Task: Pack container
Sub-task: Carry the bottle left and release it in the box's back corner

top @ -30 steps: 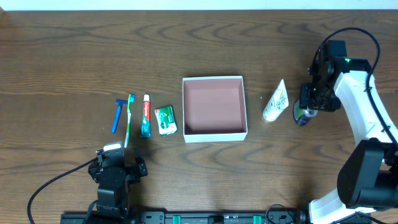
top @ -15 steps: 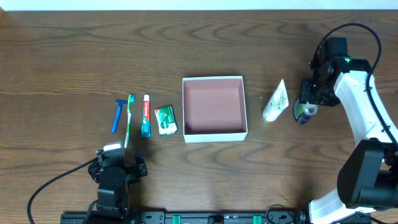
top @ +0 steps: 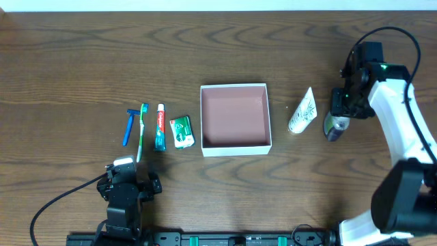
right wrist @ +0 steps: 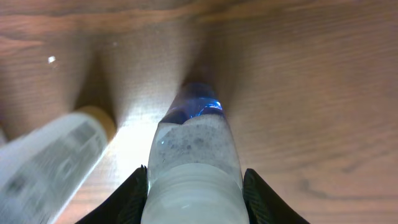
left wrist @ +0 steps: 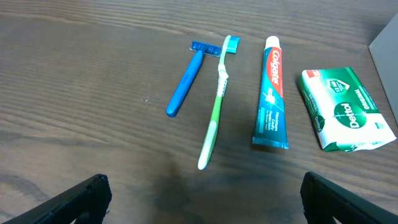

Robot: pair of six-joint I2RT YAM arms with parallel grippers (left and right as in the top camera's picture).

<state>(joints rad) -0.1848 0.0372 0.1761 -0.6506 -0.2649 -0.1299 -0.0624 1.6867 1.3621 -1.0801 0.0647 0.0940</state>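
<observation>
My right gripper will next lift the clear bottle it holds over the white tube and then lower it inside the container's side by the tube.
The container, a white square box with a pinkish-brown inside, sits mid-table and holds nothing. My right gripper is at the right and is shut on a small clear bottle with a blue end. In the right wrist view both fingers press the sides of the bottle well above the wood. A white tube lies just left of it and also shows in the right wrist view. My left gripper is open and empty near the front edge.
Left of the container lie a blue razor, a green toothbrush, a toothpaste tube and a green-and-white soap packet. They also show in the left wrist view: razor, toothbrush, toothpaste, soap.
My right gripper and the bottle have shifted a few pixels at the right. The left arm and the other items have not moved.
</observation>
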